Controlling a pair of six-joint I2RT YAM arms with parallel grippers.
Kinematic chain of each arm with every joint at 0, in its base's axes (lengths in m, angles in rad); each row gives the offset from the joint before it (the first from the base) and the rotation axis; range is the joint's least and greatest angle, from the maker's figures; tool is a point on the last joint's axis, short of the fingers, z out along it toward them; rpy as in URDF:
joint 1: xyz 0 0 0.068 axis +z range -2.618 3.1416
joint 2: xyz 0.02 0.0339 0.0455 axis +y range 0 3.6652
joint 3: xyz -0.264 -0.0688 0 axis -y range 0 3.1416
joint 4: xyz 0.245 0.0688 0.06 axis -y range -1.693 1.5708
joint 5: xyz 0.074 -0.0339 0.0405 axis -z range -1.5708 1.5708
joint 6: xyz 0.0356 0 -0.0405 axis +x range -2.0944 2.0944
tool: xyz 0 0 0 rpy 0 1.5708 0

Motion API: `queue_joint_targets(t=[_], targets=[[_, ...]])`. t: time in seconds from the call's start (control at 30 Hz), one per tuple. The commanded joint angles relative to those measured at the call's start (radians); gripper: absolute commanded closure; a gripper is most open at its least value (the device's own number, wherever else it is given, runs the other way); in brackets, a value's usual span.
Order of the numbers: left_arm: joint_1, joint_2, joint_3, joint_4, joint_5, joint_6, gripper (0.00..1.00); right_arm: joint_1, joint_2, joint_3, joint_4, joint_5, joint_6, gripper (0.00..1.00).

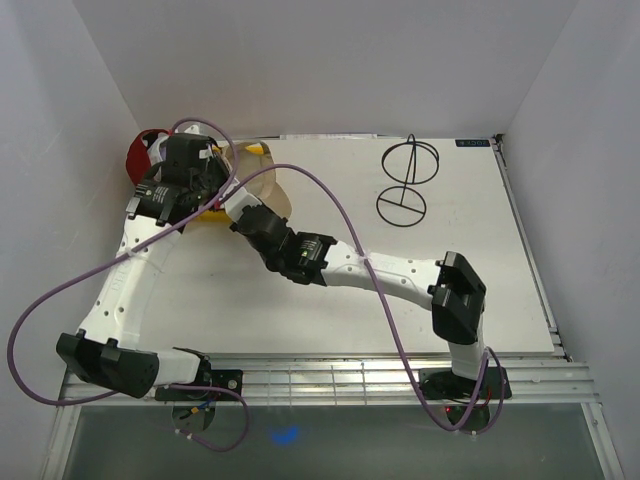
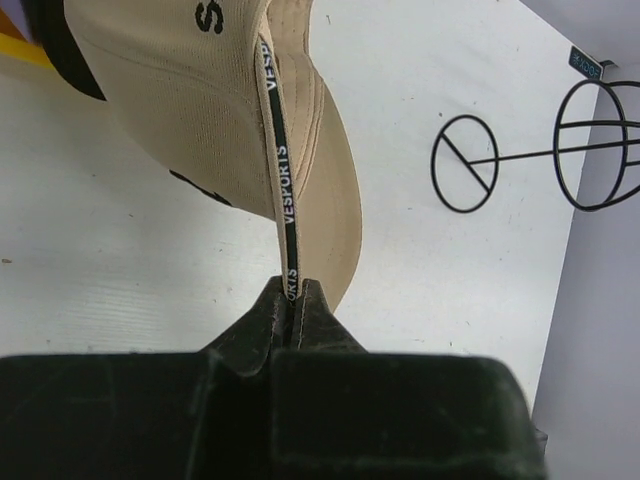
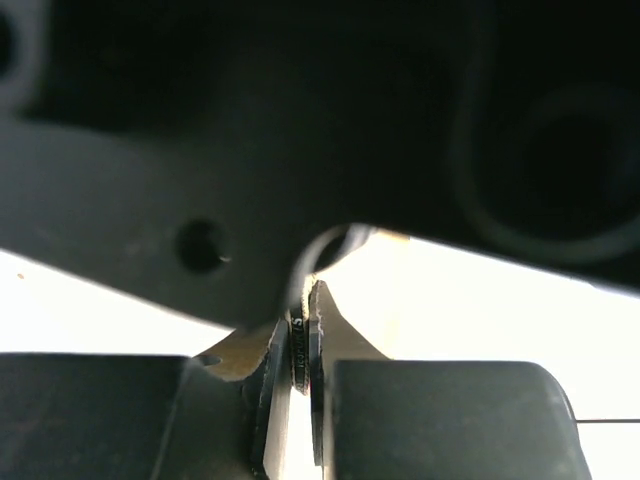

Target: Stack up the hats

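The robot's right gripper should next carry the tan cap (image 1: 272,190) over the empty wire stand, which is to the gripper's right in the top view, and go down to release it.
The tan cap (image 1: 272,190) hangs at the back left of the table, held by both grippers. In the left wrist view its crown (image 2: 180,90) and black lettered edge band hang ahead of my left gripper (image 2: 293,292), which is shut on that band. My right gripper (image 3: 300,345) is shut on the same band, with tan fabric (image 3: 232,356) beside it. From above, the left gripper (image 1: 220,187) and right gripper (image 1: 238,205) meet at the cap. A dark red cap (image 1: 143,150) lies in the back left corner. A black cap edge (image 2: 62,55) shows behind the tan one. The other caps are hidden.
A yellow tray (image 1: 256,150) sits under the arms at the back left. A black wire stand (image 1: 405,185) stands on the white table (image 1: 450,280) at the back right, and also shows in the left wrist view (image 2: 465,165). Grey walls close in on both sides.
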Motion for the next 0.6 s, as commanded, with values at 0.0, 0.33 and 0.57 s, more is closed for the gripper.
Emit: queue_joint_targets(t=[0.0, 0.33, 0.57], targets=[[-0.01, -0.062, 0.028, -0.004, 0.057, 0.028, 0.95, -0.012, -0.085, -0.009, -0.008, 0.003, 0.039, 0.92], [-0.01, -0.054, 0.131, 0.051, 0.106, 0.038, 0.39, -0.014, -0.187, -0.039, -0.094, -0.024, 0.111, 0.92], [-0.01, 0.041, 0.338, 0.105, 0.183, 0.012, 0.23, -0.015, -0.247, -0.082, -0.137, -0.035, 0.182, 0.92]])
